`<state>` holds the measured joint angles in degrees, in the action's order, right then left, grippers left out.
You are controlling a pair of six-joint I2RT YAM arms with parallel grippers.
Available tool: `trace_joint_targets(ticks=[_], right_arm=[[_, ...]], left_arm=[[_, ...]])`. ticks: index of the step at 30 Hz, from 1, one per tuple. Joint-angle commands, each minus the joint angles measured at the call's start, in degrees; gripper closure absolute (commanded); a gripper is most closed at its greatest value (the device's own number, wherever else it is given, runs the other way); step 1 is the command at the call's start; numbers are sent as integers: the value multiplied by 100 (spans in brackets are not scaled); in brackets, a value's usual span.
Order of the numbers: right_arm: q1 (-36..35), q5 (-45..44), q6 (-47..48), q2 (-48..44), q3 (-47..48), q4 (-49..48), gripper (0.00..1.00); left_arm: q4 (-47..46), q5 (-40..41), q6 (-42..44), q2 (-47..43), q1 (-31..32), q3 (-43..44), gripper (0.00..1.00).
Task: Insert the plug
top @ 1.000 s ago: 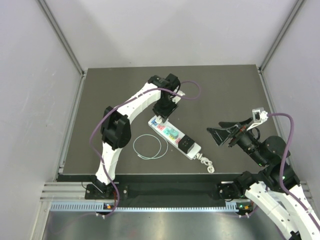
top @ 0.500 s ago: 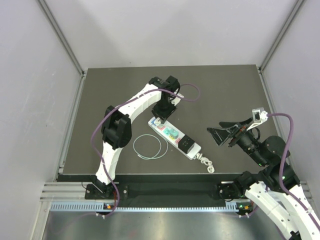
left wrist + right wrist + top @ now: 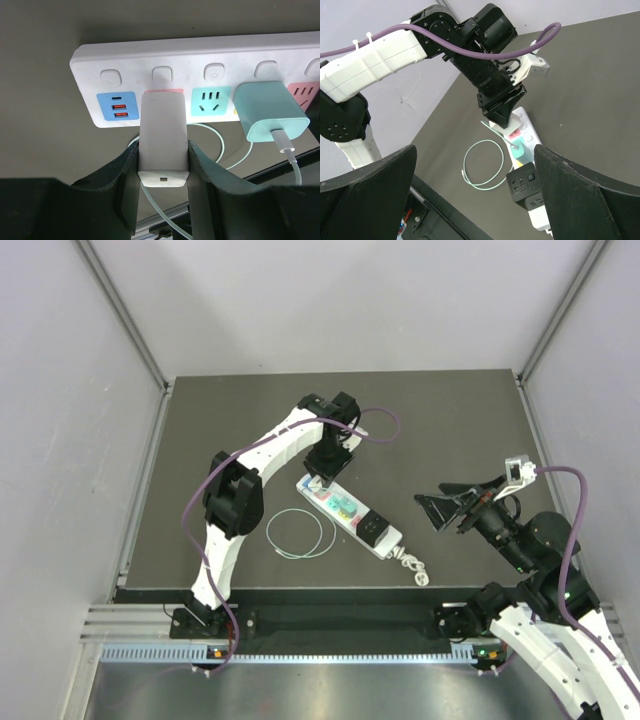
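Note:
The pink socket [image 3: 164,92] lies below with its edge still uncovered, so my left gripper will press down and toward the switches, seat the block [image 3: 163,134] in it, then release.
My left gripper [image 3: 163,187] is shut on a white plug block [image 3: 163,134]. The block's front end meets the pink socket [image 3: 164,92] of the white power strip [image 3: 130,57], between the blue USB panel and a teal socket. How deep it sits cannot be told. In the top view the left gripper [image 3: 324,475] stands over the strip's far end [image 3: 308,486]. My right gripper [image 3: 447,508] is open and empty, raised to the right of the strip; its wrist view looks down on the strip [image 3: 539,221] between its fingers [image 3: 375,175].
A teal charger [image 3: 270,116] with a white-tipped teal cable is plugged in two sockets to the right. The cable lies in a loop [image 3: 297,533] left of the strip. A black cube adapter [image 3: 373,527] sits on the strip's near end. Grey walls enclose the dark table.
My left gripper with the white plug has shifted slightly at the strip's far end. The right arm has not moved.

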<state>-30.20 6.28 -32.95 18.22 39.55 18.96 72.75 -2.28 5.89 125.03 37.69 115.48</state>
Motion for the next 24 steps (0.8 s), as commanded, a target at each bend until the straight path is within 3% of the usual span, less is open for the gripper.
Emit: trace_joint_targets(ticks=[1,24], right_arm=[[22,-66,87,-46,220,-77,0],[23,-92,131,-55,229,-59,0]], left_arm=[[125,-158,-79,39,54,150,100],[99,176,35,548,63,423,100]])
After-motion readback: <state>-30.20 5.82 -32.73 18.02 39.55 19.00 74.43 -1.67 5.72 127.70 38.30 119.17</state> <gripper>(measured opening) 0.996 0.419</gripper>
